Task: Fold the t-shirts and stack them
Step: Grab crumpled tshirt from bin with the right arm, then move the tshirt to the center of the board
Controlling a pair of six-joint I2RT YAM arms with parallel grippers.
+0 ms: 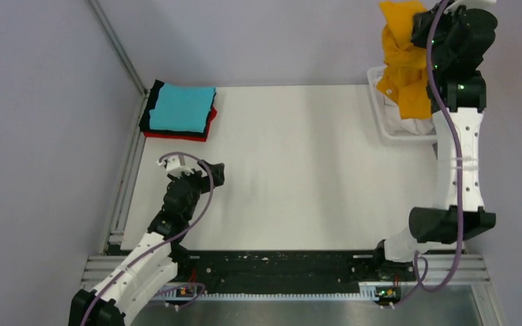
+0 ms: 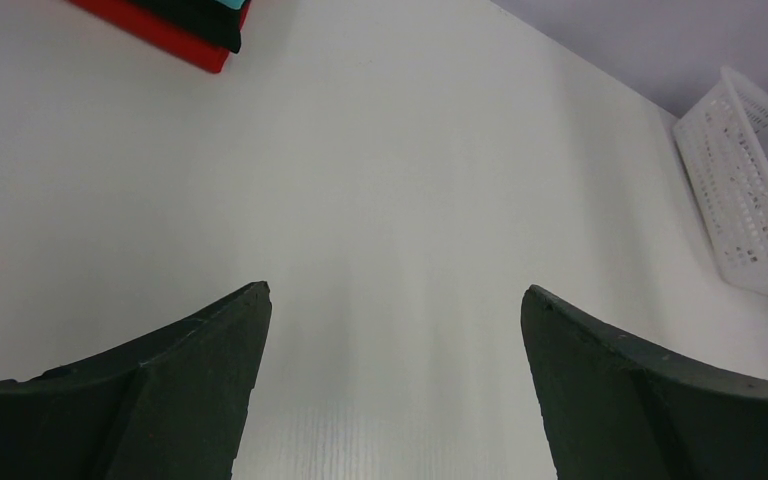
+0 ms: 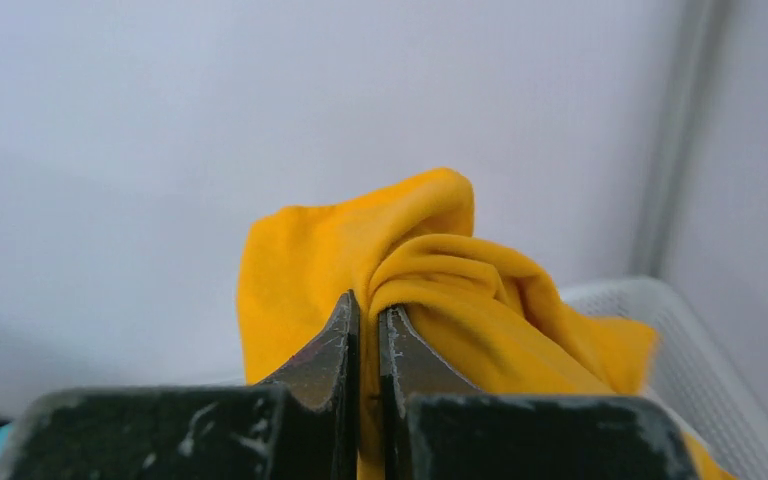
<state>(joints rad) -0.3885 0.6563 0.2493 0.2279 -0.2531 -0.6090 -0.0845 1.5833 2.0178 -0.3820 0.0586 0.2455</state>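
The space on the middle tabletop is bare. My right gripper needs to swing to the left in the top view, back and down next, and let go of the orange-yellow t-shirt (image 1: pixel 405 64) there.
My right gripper (image 1: pixel 418 27) is shut on the orange-yellow t-shirt (image 1: pixel 405 64) and holds it bunched, hanging high above the white mesh basket (image 1: pixel 383 115) at the back right. In the right wrist view the shirt (image 3: pixel 440 270) is pinched between the closed fingers (image 3: pixel 335 335). A white shirt (image 1: pixel 414 126) lies in the basket. A folded stack sits at the back left: the cyan shirt (image 1: pixel 182 109) on top, black (image 1: pixel 152 102) and red (image 1: pixel 177 136) beneath. My left gripper (image 1: pixel 197 173) is open and empty over bare table; the left wrist view (image 2: pixel 395 300) shows its fingers wide apart.
The white table (image 1: pixel 299 176) lies between the stack and the basket. The basket also shows in the left wrist view (image 2: pixel 750 190). A metal rail (image 1: pixel 126 176) runs along the left edge. Grey walls stand behind and at both sides.
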